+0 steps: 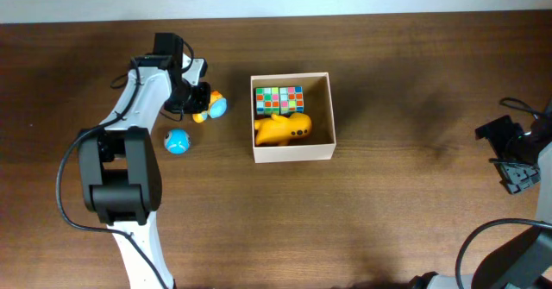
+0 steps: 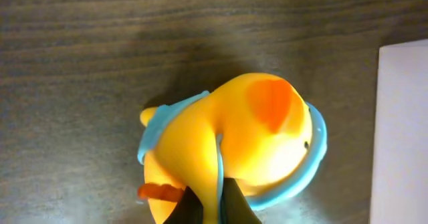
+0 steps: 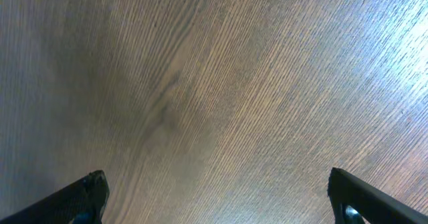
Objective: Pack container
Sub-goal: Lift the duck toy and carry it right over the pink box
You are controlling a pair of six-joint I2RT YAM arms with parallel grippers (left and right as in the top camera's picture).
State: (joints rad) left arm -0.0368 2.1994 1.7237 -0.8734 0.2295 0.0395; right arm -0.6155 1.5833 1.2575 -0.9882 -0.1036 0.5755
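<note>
My left gripper rises next, carries the duck over the container's empty side (image 1: 320,116) and lets go of it. That space lies to my left gripper's right in the overhead view.
The container (image 1: 292,151), a shallow cream-walled box, stands mid-table and holds two multicoloured cubes (image 1: 279,97) and a yellow toy (image 1: 282,128). My left gripper (image 1: 195,100) is shut on a yellow, orange and light blue duck toy (image 1: 212,105) just left of the box. In the left wrist view the fingers (image 2: 212,207) pinch the duck toy (image 2: 234,140), with the container's white wall (image 2: 401,130) at the right edge. A small blue ball (image 1: 177,141) lies on the table below the duck. My right gripper (image 1: 517,166) is open and empty at the far right; its wrist view shows its fingers (image 3: 214,194) over bare wood.
The left arm's base (image 1: 121,181) stands left of the blue ball. The right arm's cables and links (image 1: 509,237) fill the lower right corner.
</note>
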